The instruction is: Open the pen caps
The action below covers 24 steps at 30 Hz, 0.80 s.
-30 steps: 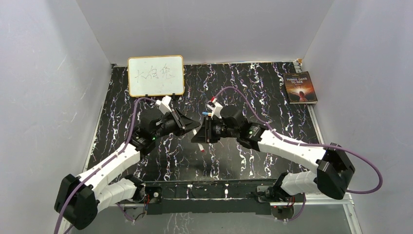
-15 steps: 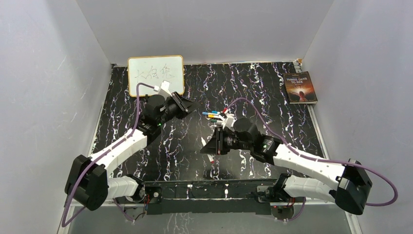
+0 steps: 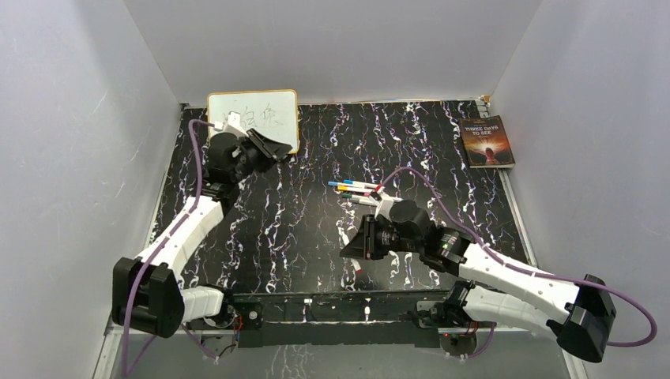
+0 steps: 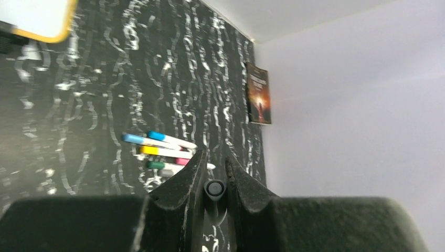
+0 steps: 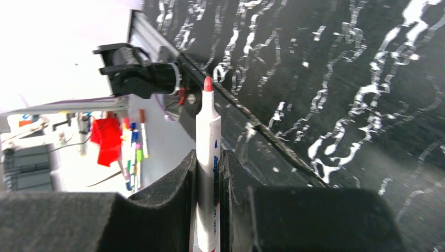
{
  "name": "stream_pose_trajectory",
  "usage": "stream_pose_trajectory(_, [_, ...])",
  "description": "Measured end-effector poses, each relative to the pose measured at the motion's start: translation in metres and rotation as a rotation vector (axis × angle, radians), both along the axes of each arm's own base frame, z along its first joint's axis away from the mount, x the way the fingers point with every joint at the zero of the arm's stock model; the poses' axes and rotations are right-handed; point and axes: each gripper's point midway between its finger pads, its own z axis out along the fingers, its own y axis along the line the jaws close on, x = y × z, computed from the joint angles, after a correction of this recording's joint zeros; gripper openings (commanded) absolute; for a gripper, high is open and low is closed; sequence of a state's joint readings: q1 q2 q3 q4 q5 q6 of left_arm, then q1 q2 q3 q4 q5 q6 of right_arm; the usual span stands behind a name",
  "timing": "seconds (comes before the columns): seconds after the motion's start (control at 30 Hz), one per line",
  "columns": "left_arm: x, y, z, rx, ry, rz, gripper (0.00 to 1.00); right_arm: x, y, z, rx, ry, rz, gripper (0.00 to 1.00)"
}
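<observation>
Next, the right gripper swings away from my base past the capped pens (image 3: 354, 188) toward the book's side, turning and lowering onto open table.
My right gripper (image 5: 208, 153) is shut on a white-barrelled pen (image 5: 208, 131) whose bare red tip (image 5: 208, 84) points up past the table's near edge. In the top view this gripper (image 3: 352, 246) hovers well above the front middle of the table. My left gripper (image 4: 214, 157) is shut on a small pen cap (image 4: 214, 189), seen end-on and looking dark grey. In the top view it (image 3: 272, 148) is raised by the whiteboard. Several capped pens (image 3: 354, 188) lie side by side mid-table. They also show in the left wrist view (image 4: 160, 152) with blue, yellow, pink and green caps.
A framed whiteboard (image 3: 253, 122) with writing leans at the back left. A dark book (image 3: 487, 142) lies at the back right, also in the left wrist view (image 4: 258, 94). Grey walls enclose the black marbled table (image 3: 300, 229). A metal rail (image 3: 340, 304) runs along its near edge.
The two grippers have drawn apart. The left one swung back and left to the whiteboard with the cap. The right one pulled toward the near edge with the pen.
</observation>
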<state>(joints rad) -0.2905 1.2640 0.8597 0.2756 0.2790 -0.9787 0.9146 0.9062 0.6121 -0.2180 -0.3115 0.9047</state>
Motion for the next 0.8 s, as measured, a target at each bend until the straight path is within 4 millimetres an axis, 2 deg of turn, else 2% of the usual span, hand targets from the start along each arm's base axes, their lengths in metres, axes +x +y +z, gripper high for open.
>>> stream_pose_trajectory(0.1, [-0.002,0.023,-0.004,0.059,0.026,0.026,0.01,0.004,-0.010,-0.014,-0.076,-0.002,-0.032,0.00])
stream_pose_trajectory(0.2, [-0.018,0.030,-0.011,0.116,0.059,0.006,0.03,0.012,-0.020,-0.026,-0.180,-0.023,-0.066,0.00])
stream_pose_trajectory(0.3, [-0.034,0.034,-0.019,0.166,0.087,-0.015,0.04,0.027,-0.027,-0.029,-0.280,-0.066,-0.102,0.00])
stream_pose_trajectory(0.53, [-0.060,0.047,-0.066,0.294,0.231,-0.051,0.04,0.067,-0.044,-0.038,-0.516,-0.159,-0.184,0.00])
stream_pose_trajectory(0.67, [-0.066,0.052,-0.091,0.352,0.310,-0.065,0.04,0.102,-0.078,-0.059,-0.667,-0.144,-0.265,0.00])
stream_pose_trajectory(0.8, [-0.069,0.055,-0.105,0.384,0.352,-0.078,0.04,0.143,-0.138,-0.074,-0.760,-0.067,-0.411,0.00])
